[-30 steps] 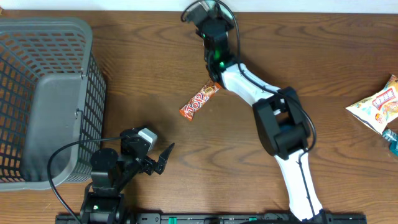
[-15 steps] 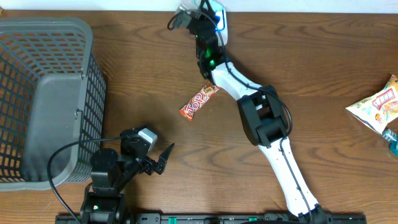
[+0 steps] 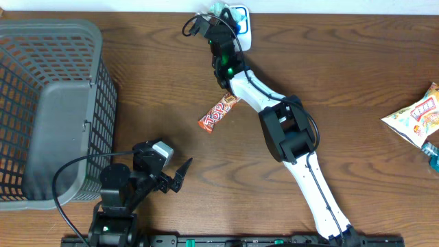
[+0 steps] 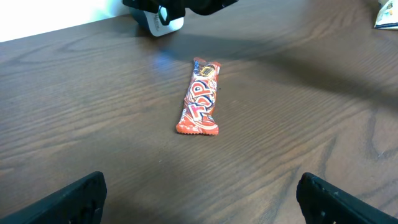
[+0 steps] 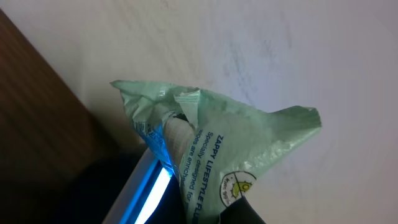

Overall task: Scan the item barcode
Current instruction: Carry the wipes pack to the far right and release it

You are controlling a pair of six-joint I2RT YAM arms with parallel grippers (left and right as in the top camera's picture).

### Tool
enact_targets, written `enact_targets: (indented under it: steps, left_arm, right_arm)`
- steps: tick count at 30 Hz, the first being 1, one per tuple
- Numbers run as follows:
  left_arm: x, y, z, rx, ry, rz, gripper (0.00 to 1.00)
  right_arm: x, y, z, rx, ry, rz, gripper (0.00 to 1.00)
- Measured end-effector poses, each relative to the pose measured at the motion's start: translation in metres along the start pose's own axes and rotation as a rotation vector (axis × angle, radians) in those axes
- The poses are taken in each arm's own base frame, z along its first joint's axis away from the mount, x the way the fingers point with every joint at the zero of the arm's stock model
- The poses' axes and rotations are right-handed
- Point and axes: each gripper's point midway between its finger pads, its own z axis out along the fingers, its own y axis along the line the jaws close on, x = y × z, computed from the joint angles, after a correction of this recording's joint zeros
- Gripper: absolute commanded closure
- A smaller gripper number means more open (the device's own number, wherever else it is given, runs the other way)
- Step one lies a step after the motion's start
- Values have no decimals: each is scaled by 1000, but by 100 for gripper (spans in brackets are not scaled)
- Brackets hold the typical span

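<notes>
The wood beside the snack bag is empty and leaves room. My right gripper will first swing away from the scanner, to the right in the overhead view and back, to get there.
My right gripper is shut on a pale green packet with dark blue print. It holds the packet at the table's back edge, right over the white barcode scanner. The scanner's blue light glows just left of the packet in the right wrist view. From the left wrist the scanner shows at the far top, partly under the dark right arm. My left gripper rests open near the front left, its fingers wide apart over bare wood.
An orange-red candy bar lies mid-table, also in the left wrist view. A grey mesh basket fills the left side. A snack bag lies at the right edge.
The right arm has swung left and slightly away from the back edge, carrying the green packet over the scanner. The left arm and the candy bar have not moved.
</notes>
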Motion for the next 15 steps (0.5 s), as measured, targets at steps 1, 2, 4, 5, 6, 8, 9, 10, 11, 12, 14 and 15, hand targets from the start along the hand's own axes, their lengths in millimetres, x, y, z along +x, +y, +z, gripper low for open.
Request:
enact_targets:
  steps: [1,2,4,5,6,8,9,10,11,12,14,15]
  left_arm:
    - [0,0,0,0,0,0,2]
    - [0,0,0,0,0,0,2]
    - [0,0,0,1,0,0,2]
    - [0,0,0,0,-1,0,2]
    - [0,0,0,0,-1,0,2]
    - [0,0,0,0,-1,0,2]
    - [0,0,0,-1,-1,0,2]
    - [0,0,0,0,-1,1,2]
    - [0,0,0,0,0,0,2]
    - [0,0,0,0,-1,0,2]
    - [0,0,0,0,0,0,2]
    - [0,0,0,-1,0,0,2]
  right_arm:
    - [0,0,-1,-13,11,8,99]
    - [0,-1,-3,-29,24,10,99]
    - [1,-6,-7,-72,59,7,99]
    - [1,-12,-10,-82,74,15,99]
    - [2,-19,-14,-105,99,19,99]
    - [8,-42,-26,-140,172,29,99]
    - [10,-57,-30,-136,195,45,99]
    - [13,-75,-37,-143,225,60,99]
    - [17,-97,-45,-140,255,84,99]
    - [22,-123,-52,-129,283,118,99]
    - [42,-180,-71,-101,354,205,99]
    - [55,-207,-78,-76,391,252,99]
